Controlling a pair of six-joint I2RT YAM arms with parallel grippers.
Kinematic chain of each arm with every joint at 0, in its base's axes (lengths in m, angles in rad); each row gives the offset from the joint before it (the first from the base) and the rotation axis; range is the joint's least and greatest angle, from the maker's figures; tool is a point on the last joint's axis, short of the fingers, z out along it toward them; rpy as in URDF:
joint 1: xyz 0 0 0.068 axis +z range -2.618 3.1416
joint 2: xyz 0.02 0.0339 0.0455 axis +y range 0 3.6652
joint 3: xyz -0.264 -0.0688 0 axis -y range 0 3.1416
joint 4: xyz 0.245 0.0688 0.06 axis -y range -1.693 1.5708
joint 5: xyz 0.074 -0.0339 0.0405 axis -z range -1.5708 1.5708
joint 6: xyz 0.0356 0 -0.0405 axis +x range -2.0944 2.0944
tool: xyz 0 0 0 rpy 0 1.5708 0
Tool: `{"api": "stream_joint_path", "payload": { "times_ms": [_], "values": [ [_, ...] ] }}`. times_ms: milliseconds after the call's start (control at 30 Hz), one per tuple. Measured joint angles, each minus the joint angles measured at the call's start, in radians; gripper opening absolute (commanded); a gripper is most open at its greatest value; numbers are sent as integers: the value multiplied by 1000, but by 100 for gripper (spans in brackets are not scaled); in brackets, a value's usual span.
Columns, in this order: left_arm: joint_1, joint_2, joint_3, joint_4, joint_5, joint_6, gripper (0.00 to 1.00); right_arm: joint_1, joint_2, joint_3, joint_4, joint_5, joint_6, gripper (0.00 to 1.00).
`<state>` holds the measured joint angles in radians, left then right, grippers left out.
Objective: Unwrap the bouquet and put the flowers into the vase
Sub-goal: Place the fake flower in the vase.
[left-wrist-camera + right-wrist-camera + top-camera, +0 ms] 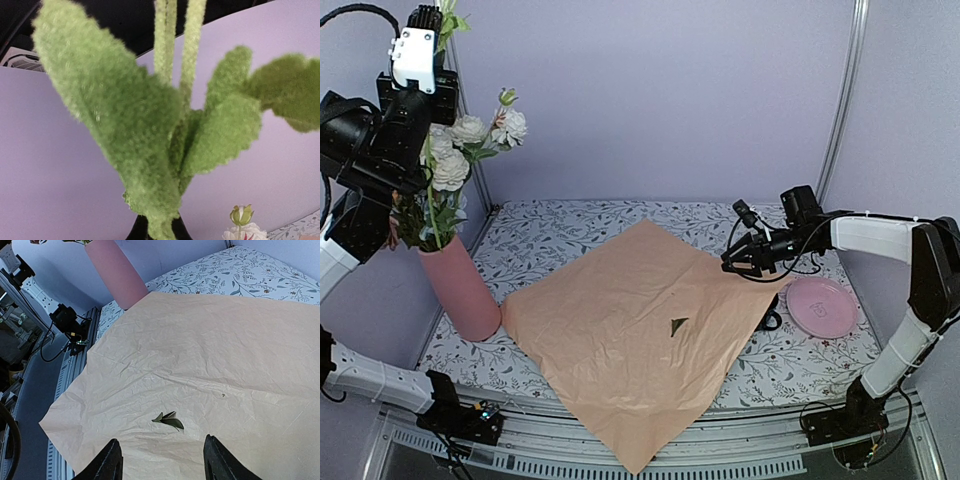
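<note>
The pink vase's opening (439, 247) is below my left gripper. My left gripper needs to move down toward it next, lower the stem into it and let go of the stem's leafy part below the flowers.
The flowers (450, 160), white and cream blooms on green stems, stand in the tall pink vase (460, 290) at the left. High above them, my left gripper (432, 18) is shut on one flower stem (150, 150) partway up, just below its leaves; its dark fingertips (137, 231) pinch the leaf base. The bouquet's peach-orange paper (640, 320) lies spread flat on the table, with one loose green leaf (678, 324) on it. My right gripper (730, 262) hovers open over the paper's right edge. In the right wrist view its fingers (112, 460) frame the leaf (169, 420), and nothing is between them.
A flat pink plate (820, 305) lies at the right, just beyond the paper. The patterned tablecloth (570, 225) shows around the sheet. The vase (117, 272) stands near the table's left edge, close to the left wall.
</note>
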<state>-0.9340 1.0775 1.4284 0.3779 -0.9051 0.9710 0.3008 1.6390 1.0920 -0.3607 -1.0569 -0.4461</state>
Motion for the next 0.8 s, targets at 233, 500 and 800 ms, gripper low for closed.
{"api": "stream_joint_path", "payload": {
  "times_ms": [233, 500, 800],
  "values": [
    [0, -19, -33, 8, 4, -13, 0, 0, 0, 0, -8, 0, 0, 57],
    [-2, -82, -160, 28, -1, -53, 0, 0, 2, 0, -16, -2, -1, 57],
    [-2, -183, -340, 98, -28, -90, 0, 0, 8, 0, -22, -4, -5, 57]
  ]
}}
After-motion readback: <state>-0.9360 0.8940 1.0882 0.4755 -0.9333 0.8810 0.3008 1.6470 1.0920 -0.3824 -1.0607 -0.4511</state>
